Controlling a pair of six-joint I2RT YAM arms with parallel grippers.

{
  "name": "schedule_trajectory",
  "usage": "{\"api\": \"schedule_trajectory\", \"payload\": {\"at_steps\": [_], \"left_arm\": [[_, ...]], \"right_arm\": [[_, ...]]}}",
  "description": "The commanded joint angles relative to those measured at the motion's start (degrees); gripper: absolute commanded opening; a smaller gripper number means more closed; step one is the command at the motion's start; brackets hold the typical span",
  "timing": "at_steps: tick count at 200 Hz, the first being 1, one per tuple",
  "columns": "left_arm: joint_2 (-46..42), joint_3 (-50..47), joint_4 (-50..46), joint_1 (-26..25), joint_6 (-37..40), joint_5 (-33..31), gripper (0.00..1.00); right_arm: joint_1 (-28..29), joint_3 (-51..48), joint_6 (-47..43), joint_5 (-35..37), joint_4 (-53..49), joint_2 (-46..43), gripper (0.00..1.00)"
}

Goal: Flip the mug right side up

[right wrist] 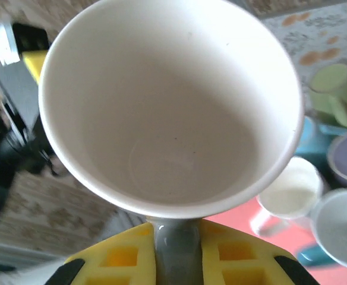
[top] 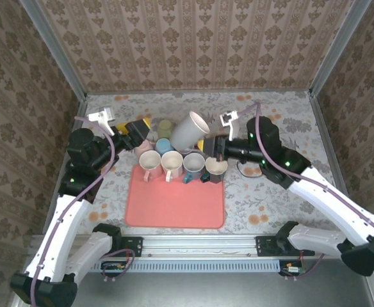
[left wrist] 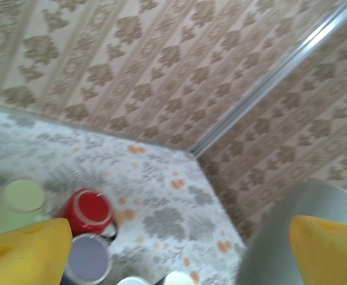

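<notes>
I need to move my right gripper back and down next to the bare mat (top: pixel 212 192) by the dark green mug with the cream inside, where the mat is empty, turn the held mug upright and let go.
The large grey mug (top: pixel 190 131) with a white inside is lifted off the table and tilted, its mouth facing up and to the right. My right gripper (top: pixel 211 146) is shut on its grey handle (right wrist: pixel 176 249), which sits between the yellow pads (right wrist: pixel 120 258). The right wrist view looks straight into the mug (right wrist: pixel 170 107). My left gripper (top: pixel 138 133) hovers open just left of the mug, its yellow pads (left wrist: pixel 25 255) wide apart. The mug's grey wall (left wrist: pixel 271 237) shows beside the right pad.
A pink mat (top: pixel 174 201) holds a row of upright mugs: pink (top: pixel 151 163), white (top: pixel 171 163), blue (top: pixel 193 165) and dark green with a cream (top: pixel 216 167) inside. More mugs cluster behind, among them red (left wrist: pixel 90 211), green (left wrist: pixel 19 202) and lavender (left wrist: pixel 87 258). Patterned walls enclose the table.
</notes>
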Motion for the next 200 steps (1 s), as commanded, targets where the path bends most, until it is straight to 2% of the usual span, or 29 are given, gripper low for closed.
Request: {"api": "schedule_trajectory", "payload": {"at_steps": [1,29,44,67,117,164,200], "left_arm": [[-0.38,3.57,-12.59,0.31,9.93,-4.53,0.94],[0.17,4.28,-13.49,0.3,13.49,-4.05,0.94],[0.7,4.88,-14.34,0.3,15.4,-4.36,0.94],[1.14,4.61,-13.6,0.31,16.96,-3.97,0.94],[1.4,2.27,-11.48,0.32,17.23,-2.7,0.93],[2.1,0.61,-9.81,0.47,16.71,-2.5,0.93],[3.11,0.43,-8.95,0.7,15.78,-1.56,0.93]], "right_arm": [[4.0,-1.46,-14.82,10.38,-13.59,-4.46,0.0],[14.38,-4.72,-20.17,21.99,-21.09,-6.11,0.0],[20.3,-6.41,-21.0,31.58,-24.42,-5.04,0.0],[24.08,-11.66,-19.61,38.58,-23.56,-5.17,0.0],[25.78,-26.4,-26.17,39.2,-9.51,-12.49,0.0],[25.65,-28.0,-27.43,39.96,-6.92,-8.94,0.0],[22.65,-27.36,-26.58,38.73,-6.2,-6.56,0.0]]}}
